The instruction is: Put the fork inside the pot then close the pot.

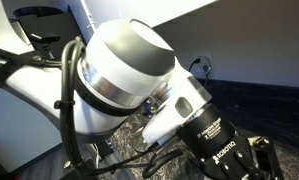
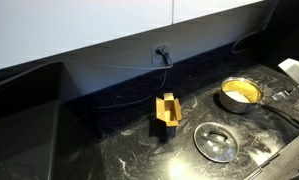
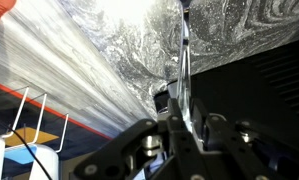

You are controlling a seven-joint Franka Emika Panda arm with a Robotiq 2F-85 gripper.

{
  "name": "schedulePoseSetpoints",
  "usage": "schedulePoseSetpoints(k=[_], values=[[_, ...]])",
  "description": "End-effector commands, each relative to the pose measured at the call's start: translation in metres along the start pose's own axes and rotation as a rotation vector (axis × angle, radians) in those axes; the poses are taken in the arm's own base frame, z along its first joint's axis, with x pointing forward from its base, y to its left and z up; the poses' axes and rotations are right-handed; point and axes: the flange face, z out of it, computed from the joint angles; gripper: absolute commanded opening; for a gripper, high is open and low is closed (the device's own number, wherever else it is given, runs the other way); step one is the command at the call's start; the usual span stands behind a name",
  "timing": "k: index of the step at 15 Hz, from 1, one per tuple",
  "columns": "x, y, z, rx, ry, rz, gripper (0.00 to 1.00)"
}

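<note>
Next, my gripper moves down a little toward the dark marbled counter beside the pot and releases the fork (image 3: pixel 184 50) there, since that counter lies below my gripper.
In the wrist view my gripper (image 3: pixel 179 108) is shut on the fork (image 3: pixel 184 50), a thin shiny metal strip that runs from the jaws up over the dark marbled counter (image 3: pixel 139 40). The pot (image 2: pixel 240 94), shiny steel with a pale yellow inside, stands open at the right of an exterior view. Its long black handle (image 2: pixel 281 114) points right and forward. The round glass lid (image 2: pixel 216 141) lies flat on the counter in front of the pot. My arm fills an exterior view, with the gripper (image 1: pixel 257 160) at the lower right. The pot is not seen in the wrist view.
A yellow holder (image 2: pixel 167 110) stands on the counter left of the lid. A wall outlet with a cable (image 2: pixel 161 52) sits behind it. A dark flat panel (image 2: pixel 29 120) takes up the left. A white wire rack (image 3: pixel 29 115) shows at the wrist view's lower left.
</note>
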Motion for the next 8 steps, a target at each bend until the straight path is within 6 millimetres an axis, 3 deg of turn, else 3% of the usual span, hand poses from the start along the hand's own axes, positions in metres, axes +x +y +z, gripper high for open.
schedulePoseSetpoints(k=[1, 7, 8], values=[[-0.01, -0.01, 0.017, 0.005, -0.064, 0.014, 0.04], [-0.029, -0.022, 0.039, -0.03, -0.097, -0.026, 0.08], [-0.031, -0.023, 0.04, -0.042, -0.089, -0.035, 0.43]])
